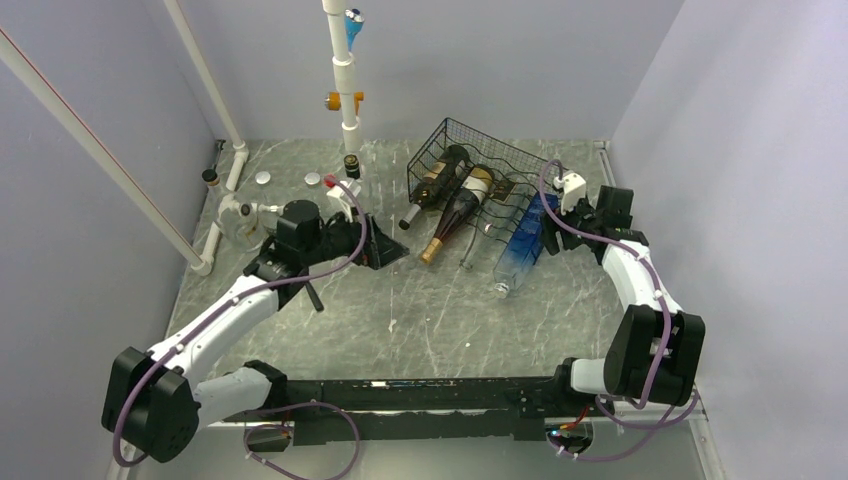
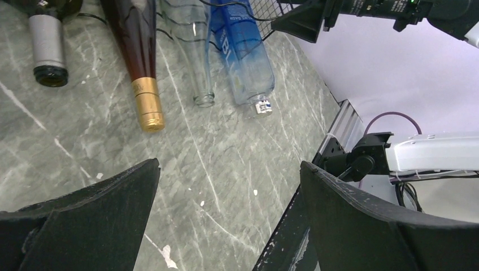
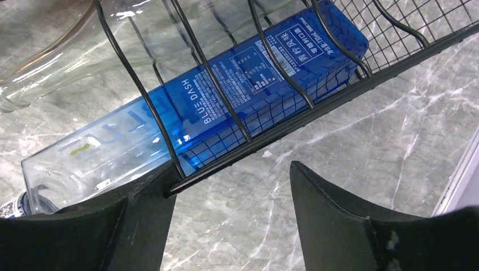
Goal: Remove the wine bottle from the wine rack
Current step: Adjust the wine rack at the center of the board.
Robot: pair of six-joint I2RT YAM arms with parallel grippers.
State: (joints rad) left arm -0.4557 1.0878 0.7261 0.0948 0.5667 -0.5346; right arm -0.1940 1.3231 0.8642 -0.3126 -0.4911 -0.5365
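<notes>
The left gripper will next go outward and down to close around the dark wine bottle's neck [image 1: 414,208], because that neck is outward of and below the gripper's open fingers.
The black wire wine rack [image 1: 478,130] lies at the back centre of the table. In it lie a dark wine bottle with a brown label [image 1: 432,185], a brown wine bottle with gold foil [image 1: 455,215], a clear bottle [image 1: 485,225] and a blue square bottle [image 1: 522,245], necks toward me. My right gripper [image 3: 231,169] sits at the rack's right side, open. Its left finger touches the end of the rack's lower bar [image 3: 316,110], beside the blue bottle [image 3: 226,96], and only table shows between its fingers. My left gripper [image 2: 229,169] hangs wide open and empty, left of the bottle necks [image 2: 148,107].
A white pipe frame [image 1: 345,80] stands at the back, with another pipe slanting along the left wall. Small round caps [image 1: 262,178] and a small dark-topped item [image 1: 352,165] lie near it. Walls close in the table on three sides, and a metal rail [image 3: 460,180] edges the right.
</notes>
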